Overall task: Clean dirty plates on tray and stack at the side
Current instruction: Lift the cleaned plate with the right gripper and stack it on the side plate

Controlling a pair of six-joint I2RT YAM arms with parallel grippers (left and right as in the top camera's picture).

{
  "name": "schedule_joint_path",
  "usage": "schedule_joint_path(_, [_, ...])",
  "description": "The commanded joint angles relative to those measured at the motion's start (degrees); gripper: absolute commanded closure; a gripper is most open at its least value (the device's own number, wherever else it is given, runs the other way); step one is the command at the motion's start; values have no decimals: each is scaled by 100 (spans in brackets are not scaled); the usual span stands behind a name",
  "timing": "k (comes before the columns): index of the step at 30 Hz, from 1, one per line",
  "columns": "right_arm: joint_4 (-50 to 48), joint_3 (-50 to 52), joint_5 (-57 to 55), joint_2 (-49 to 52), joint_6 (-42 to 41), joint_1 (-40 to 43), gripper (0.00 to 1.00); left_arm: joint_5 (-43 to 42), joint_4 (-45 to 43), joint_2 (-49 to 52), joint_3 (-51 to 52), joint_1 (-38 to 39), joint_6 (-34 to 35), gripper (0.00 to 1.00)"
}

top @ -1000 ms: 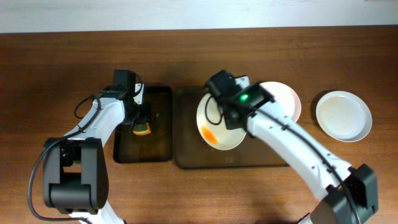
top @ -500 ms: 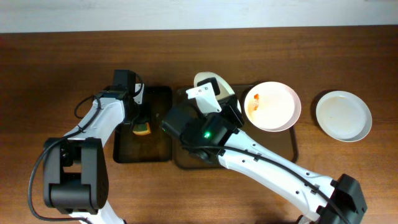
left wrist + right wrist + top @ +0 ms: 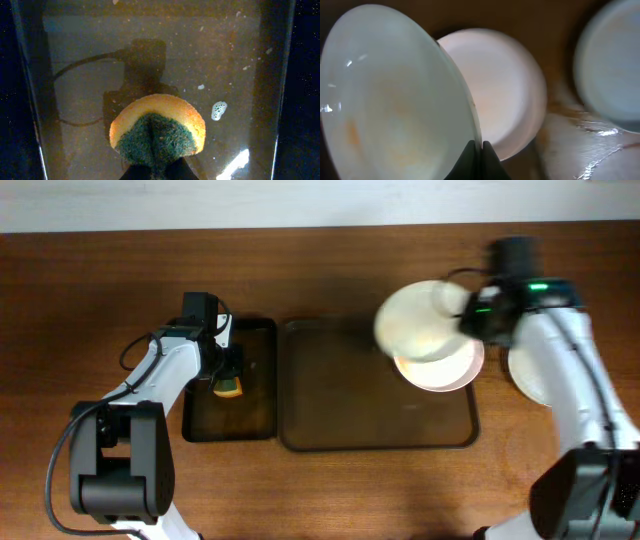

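I will move my right gripper past the brown tray's end first and then lower its plate, so that it gets onto the plate on the tabletop.
My right gripper (image 3: 463, 317) is shut on the rim of a white plate (image 3: 415, 320) and holds it tilted above the right end of the brown tray (image 3: 340, 390). In the right wrist view the jaws (image 3: 479, 150) pinch this plate (image 3: 395, 95), which bears faint orange smears. A second plate (image 3: 440, 368) lies on the tray below it (image 3: 505, 85). A third plate (image 3: 530, 380) lies on the table to the right, partly hidden by my arm (image 3: 615, 65). My left gripper (image 3: 228, 375) is shut on a yellow-green sponge (image 3: 157, 127).
The sponge (image 3: 230, 388) hangs over the narrow black tray (image 3: 255, 410), left of the brown tray. The black tray holds a wet film with small foam spots (image 3: 218, 109). The wooden table (image 3: 100, 290) surrounds both trays.
My right arm has swung from the left part of the brown tray to its right end, carrying the plate. The left arm and sponge have not moved.
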State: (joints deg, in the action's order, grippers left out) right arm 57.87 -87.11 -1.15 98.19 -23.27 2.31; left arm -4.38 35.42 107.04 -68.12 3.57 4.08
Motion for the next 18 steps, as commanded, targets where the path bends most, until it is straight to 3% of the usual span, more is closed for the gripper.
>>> schedule_joint_path(1, [-15,-107,503,-94,50,1681,96,-81,-4,26,33,11,-72,98])
schedule_joint_path(8, [-33,-85,503,553,50,3738,96,-79,0,26,37,11,-72,98])
schedule_joint_path(15, [-131,-85,505,1637,50,3934,96,-79,15,26,37,11,-72,99])
schedule_joint_path(16, [-144,-85,527,1668,50,3934,92,-79,15,26,37,11,-72,99])
schedule_joint_path(18, [-149,-125,780,1639,83,3934,62,-79,15,26,39,11,-74,98])
